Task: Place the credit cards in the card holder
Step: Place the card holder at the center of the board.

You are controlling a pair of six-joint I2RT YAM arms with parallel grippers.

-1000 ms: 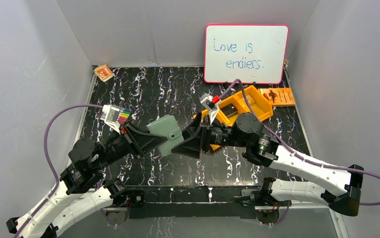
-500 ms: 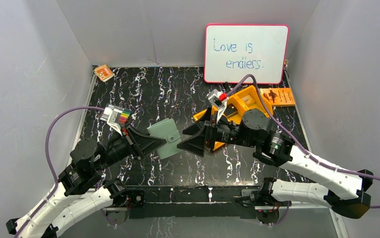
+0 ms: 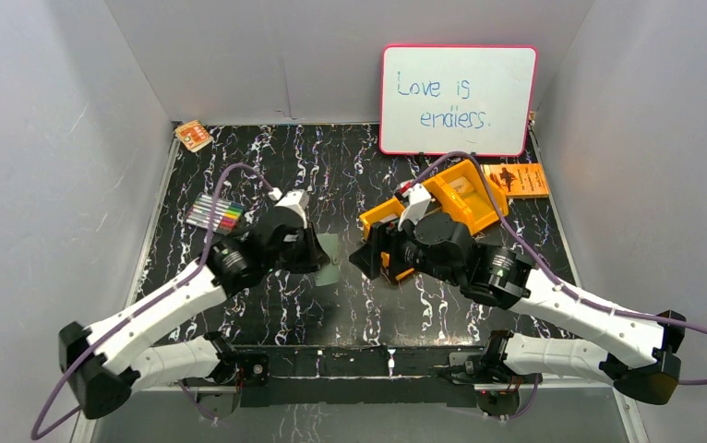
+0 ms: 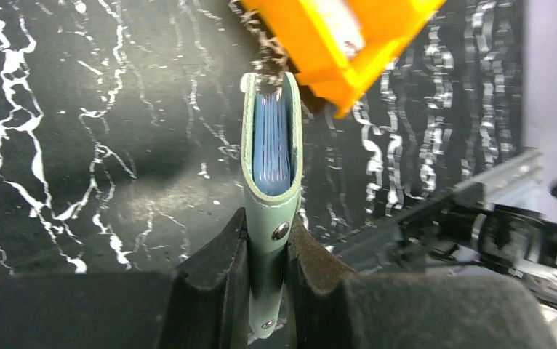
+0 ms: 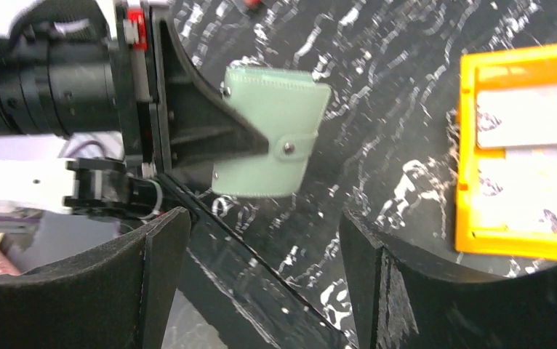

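Observation:
The clear spot on the bare black table beside the orange tray is below my left gripper. My left gripper needs to go down next and let go of the card holder there.
My left gripper is shut on the sage-green card holder, which is folded and held on edge above the black table, its grey-blue inside showing between the covers. In the top view the left gripper and the holder are at mid-table. In the right wrist view the holder shows its snap flap. My right gripper is open and empty, a short way right of the holder. Pale credit cards lie in the orange tray.
The orange compartment tray lies partly under my right arm. A whiteboard stands at the back, an orange booklet beside it. A small orange packet lies at the far left corner. Coloured pens lie at left.
My left arm has come down and rolled, turning the card holder from flat to edge-on. My right gripper has drawn back from the holder toward the orange tray.

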